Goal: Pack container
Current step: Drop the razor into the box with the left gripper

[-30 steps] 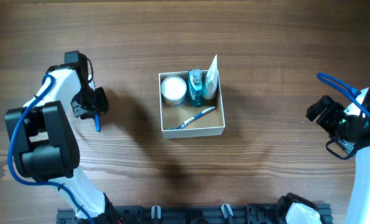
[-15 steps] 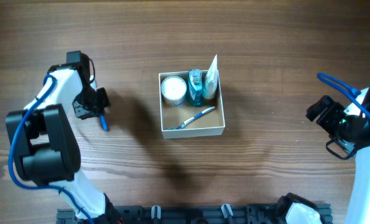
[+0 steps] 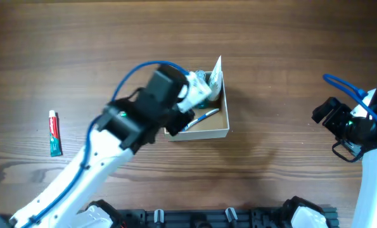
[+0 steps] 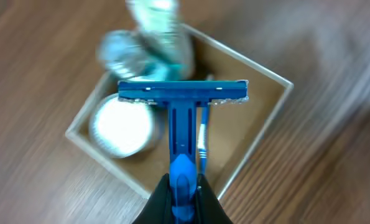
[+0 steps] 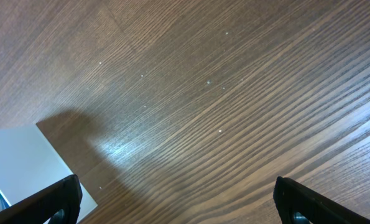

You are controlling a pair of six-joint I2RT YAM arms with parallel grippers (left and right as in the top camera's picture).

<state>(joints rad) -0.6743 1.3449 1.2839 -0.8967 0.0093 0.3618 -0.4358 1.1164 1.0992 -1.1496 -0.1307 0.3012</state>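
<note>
My left gripper lowers the razor toward the near part of the box (image 3: 205, 123) (image 4: 229, 132) by the toothbrush next, since jar, bottle and tube fill the box's far side.
The container (image 3: 207, 133) is a white-walled cardboard box at the table's middle, also in the left wrist view (image 4: 259, 134). It holds a round white jar (image 4: 122, 126), a blue bottle (image 4: 119, 50), a white tube (image 3: 215, 75) and a blue toothbrush (image 3: 204, 116). My left gripper (image 4: 183, 186) is shut on a blue razor (image 4: 183, 112) and holds it above the box, head forward. In the overhead view my left arm (image 3: 156, 101) covers the box's left half. My right gripper (image 3: 332, 115) is open and empty over bare wood at the far right.
A red, white and green toothpaste tube (image 3: 54, 133) lies on the table at the far left. A corner of the white box (image 5: 23, 162) shows at the left of the right wrist view.
My left arm has swung from the far left of the table to above the box, carrying the blue razor. The toothpaste tube at the left now shows. The right arm has not moved.
</note>
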